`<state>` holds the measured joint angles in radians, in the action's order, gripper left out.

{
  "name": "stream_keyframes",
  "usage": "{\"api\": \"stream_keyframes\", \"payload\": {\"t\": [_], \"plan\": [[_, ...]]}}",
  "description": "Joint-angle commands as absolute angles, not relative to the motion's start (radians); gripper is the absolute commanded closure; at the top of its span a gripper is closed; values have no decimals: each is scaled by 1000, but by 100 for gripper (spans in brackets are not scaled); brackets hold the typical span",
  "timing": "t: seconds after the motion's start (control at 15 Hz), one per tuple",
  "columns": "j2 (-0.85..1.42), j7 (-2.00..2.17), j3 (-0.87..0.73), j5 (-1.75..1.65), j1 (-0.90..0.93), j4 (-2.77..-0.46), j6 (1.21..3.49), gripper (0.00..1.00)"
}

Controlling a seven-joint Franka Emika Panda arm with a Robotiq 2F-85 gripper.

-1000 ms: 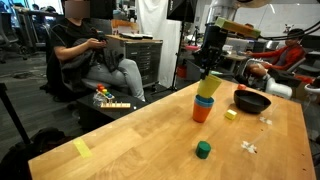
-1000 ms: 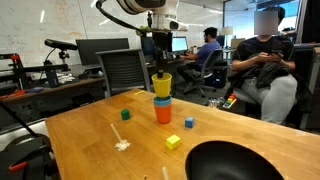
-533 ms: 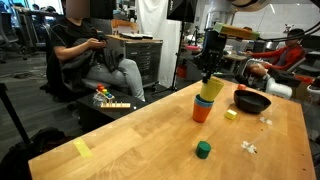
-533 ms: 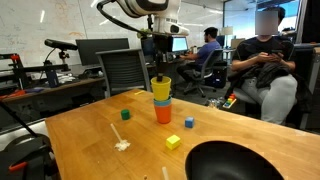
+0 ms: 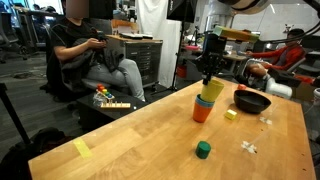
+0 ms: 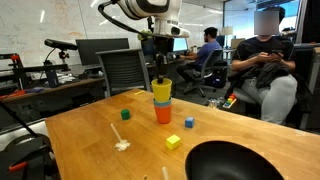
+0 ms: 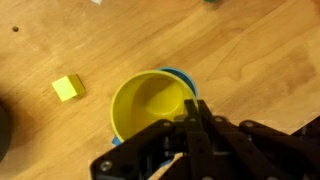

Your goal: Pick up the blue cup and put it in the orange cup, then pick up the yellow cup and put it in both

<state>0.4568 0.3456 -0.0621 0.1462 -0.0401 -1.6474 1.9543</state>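
Observation:
I will lower the yellow cup into the blue cup before my gripper opens, as it still stands tall above the blue cup's rim.
The cups stand stacked on the wooden table. The orange cup is at the bottom. The blue cup sits in it. The yellow cup is on top, tilted in an exterior view. My gripper hangs straight above the stack, its fingers pinched on the yellow cup's rim. In the wrist view the yellow cup fills the middle, a sliver of the blue cup's rim shows behind it, and my gripper is shut on the near rim.
A wide black bowl stands near the stack. A green block, a yellow block, a blue block and white scraps lie around. People sit beyond the table edges.
My gripper has come down a little with the yellow cup, which now sits lower in the blue cup. The rest has not moved.

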Motion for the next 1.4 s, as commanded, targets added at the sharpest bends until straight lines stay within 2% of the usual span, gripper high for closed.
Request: {"api": "stream_keyframes", "payload": {"t": [0.0,0.6,0.67,0.73,0.8,0.93,1.33], "plan": [[457,303,-54,174,-46,-1658,2003,99],[483,266,-44,184,-44,-1684,2059,99],[485,260,-42,185,-44,-1686,2056,96],[485,255,-40,186,-45,-1688,2051,89],[487,250,-39,186,-45,-1688,2049,68],[483,242,-37,185,-44,-1695,2048,55],[458,224,-35,181,-44,-1707,2040,8]]}}
